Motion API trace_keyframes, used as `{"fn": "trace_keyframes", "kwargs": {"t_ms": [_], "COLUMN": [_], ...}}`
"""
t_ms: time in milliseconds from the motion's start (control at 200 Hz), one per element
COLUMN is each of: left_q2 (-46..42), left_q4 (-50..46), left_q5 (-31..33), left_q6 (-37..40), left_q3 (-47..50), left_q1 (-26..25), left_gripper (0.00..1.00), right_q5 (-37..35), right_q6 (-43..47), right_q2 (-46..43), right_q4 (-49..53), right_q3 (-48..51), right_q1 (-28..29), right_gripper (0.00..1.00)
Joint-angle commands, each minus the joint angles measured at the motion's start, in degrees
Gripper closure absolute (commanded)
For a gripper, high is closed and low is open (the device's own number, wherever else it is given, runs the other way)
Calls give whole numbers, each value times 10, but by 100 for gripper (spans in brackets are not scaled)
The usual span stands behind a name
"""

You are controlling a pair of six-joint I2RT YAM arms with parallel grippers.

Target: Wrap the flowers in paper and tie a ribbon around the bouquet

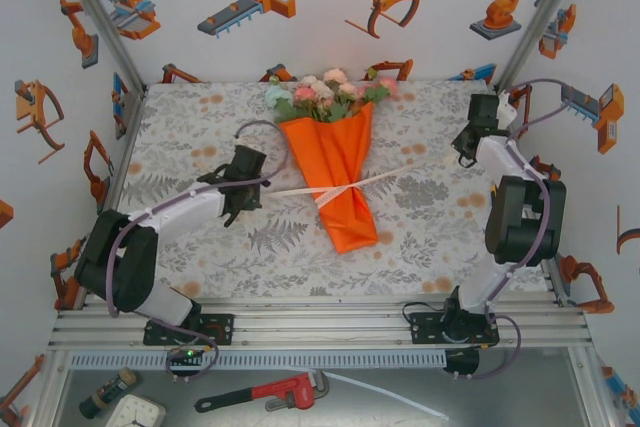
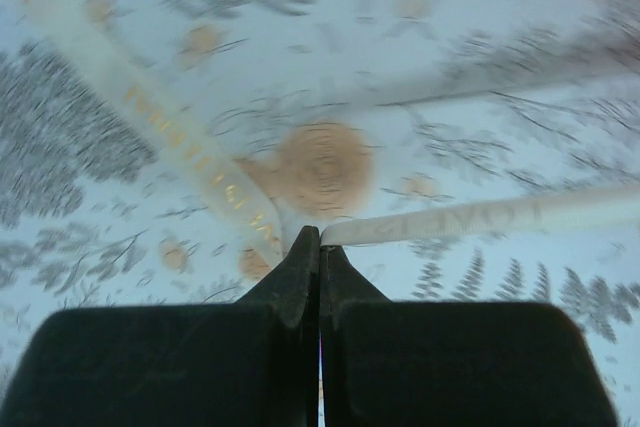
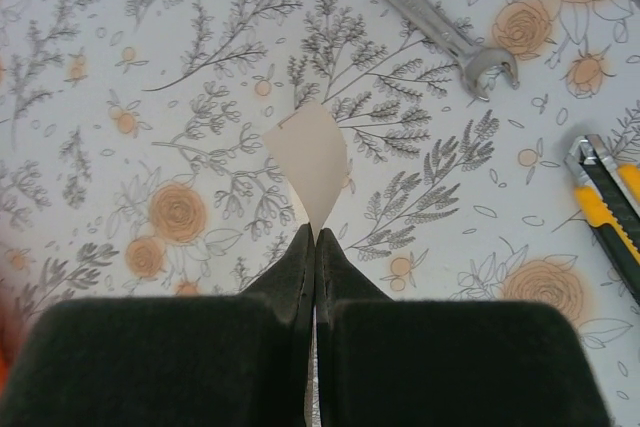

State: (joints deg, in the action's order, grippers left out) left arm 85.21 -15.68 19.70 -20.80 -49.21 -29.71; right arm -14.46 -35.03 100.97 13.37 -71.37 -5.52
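The ribbon already stretches from the cone, so the robot's right gripper should stay where it is above the cloth near the steel wrench and open to let go of the ribbon's end.
The bouquet (image 1: 335,172) lies in the middle of the floral cloth as a cone of orange paper (image 1: 340,217). Its flowers (image 1: 325,92) point to the far edge. A cream ribbon (image 1: 400,177) crosses the cone at mid-height and stretches out to both sides. My left gripper (image 1: 252,197) (image 2: 318,233) is left of the cone and shut on the ribbon (image 2: 480,215). A second strand with gold lettering (image 2: 170,137) runs off to the upper left. At the far right, my right gripper (image 1: 462,157) (image 3: 314,235) is shut on the ribbon's end (image 3: 312,152), which sticks up past the fingertips.
A steel wrench (image 3: 430,22) and a yellow utility knife (image 3: 610,202) lie on the cloth beyond the right gripper. A red pipe wrench (image 1: 265,394) and small items rest on the shelf below the arm bases. Printed walls close in the table on three sides.
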Motion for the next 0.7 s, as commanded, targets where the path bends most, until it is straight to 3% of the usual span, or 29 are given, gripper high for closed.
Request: {"fn": "trace_keyframes", "kwargs": {"t_ms": [0, 195, 345, 405, 476, 496, 536, 601, 641, 696], "left_q2": [-41, -92, -99, -101, -98, -97, -97, -102, -108, -119], "left_q4": [-64, -74, -64, -24, 49, 63, 73, 65, 61, 55], "left_q5": [63, 25, -28, -86, -187, -204, -210, -182, -168, -155], "left_q6": [-111, -192, -215, -192, -147, -135, -115, -82, -59, -28], "left_q3": [28, 64, 73, 78, 86, 85, 77, 57, 46, 34], "left_q1": [58, 180, 229, 228, 216, 209, 189, 160, 149, 139], "left_gripper": [100, 100, 100, 100, 100, 100, 90, 64, 54, 44], "right_q5": [-85, -115, -138, -110, -14, 17, 62, 76, 65, 63], "right_q6": [7, -12, -32, -31, 2, 14, 36, 76, 98, 128], "right_q2": [11, 10, -1, -11, -21, -22, -25, -39, -55, -85], "right_q4": [8, 24, 38, 23, -25, -35, -40, -24, -18, -30], "right_q3": [-24, -27, -24, -14, 2, 4, 2, -3, 2, 22], "right_q1": [-8, -11, -13, -12, -11, -9, -3, 18, 33, 54], "right_gripper": [100, 100, 100, 100, 100, 91, 70, 44, 34, 29]}}
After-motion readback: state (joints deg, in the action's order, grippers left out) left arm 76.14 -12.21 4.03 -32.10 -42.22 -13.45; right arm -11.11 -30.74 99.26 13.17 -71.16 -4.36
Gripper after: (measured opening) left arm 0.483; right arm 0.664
